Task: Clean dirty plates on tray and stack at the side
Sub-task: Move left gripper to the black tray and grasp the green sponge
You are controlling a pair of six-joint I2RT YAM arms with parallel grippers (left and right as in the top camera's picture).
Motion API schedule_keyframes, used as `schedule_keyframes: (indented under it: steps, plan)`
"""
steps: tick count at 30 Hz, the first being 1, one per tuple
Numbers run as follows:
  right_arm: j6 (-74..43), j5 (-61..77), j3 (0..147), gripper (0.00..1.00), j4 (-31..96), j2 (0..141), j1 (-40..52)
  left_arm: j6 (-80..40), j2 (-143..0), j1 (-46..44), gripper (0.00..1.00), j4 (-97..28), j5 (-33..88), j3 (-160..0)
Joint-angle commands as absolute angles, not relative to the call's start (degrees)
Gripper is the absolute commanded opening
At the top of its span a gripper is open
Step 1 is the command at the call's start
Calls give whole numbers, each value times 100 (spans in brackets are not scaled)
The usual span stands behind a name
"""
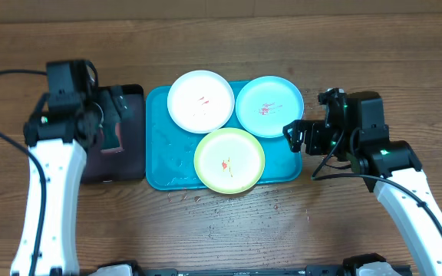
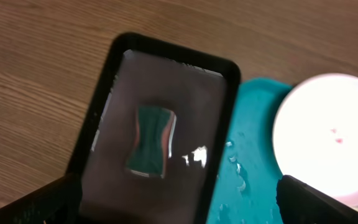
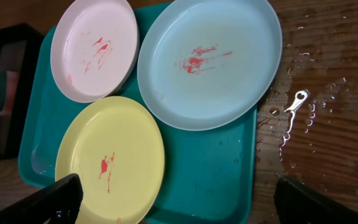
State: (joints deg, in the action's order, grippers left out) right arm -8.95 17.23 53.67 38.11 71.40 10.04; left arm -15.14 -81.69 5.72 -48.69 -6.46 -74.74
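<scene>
My left gripper is above the black tray (image 2: pixel 178 202) and should go down into it next, around the sponge's middle. The sponge lies there, and every plate has red smears on it.
The turquoise tray (image 1: pixel 159 153) holds three plates, each with red smears: a white plate (image 1: pixel 200 101) at the back left, a light teal plate (image 1: pixel 269 106) at the back right, a yellow-green plate (image 1: pixel 229 160) at the front. In the right wrist view the white plate (image 3: pixel 94 48), teal plate (image 3: pixel 209 61), yellow-green plate (image 3: pixel 110 158) and tray (image 3: pixel 216 168) show. My right gripper (image 1: pixel 293 136) is open and empty at the tray's right edge (image 3: pixel 176 199). My left gripper (image 1: pixel 113 115) is open and empty above the black tray (image 2: pixel 178 202).
A smaller black tray (image 1: pixel 133 157) left of the turquoise tray holds a green and pink sponge (image 2: pixel 151 139). Water drops lie on the turquoise tray (image 2: pixel 247 180) and on the wood to its right (image 3: pixel 291 118). Red specks dot the table in front (image 1: pixel 198 199).
</scene>
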Motion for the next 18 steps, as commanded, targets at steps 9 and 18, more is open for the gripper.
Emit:
schedule_keyframes:
  steps: [9, 18]
  plan:
    - [-854, 1769, 5537, 100, 3691, 7177, 1125, -1479, -9889, 655, 99, -4733, -906, -7612]
    - [-854, 1767, 5537, 100, 3686, 7177, 1125, -1481, -10744, 790, 82, -4611, -1026, -7609]
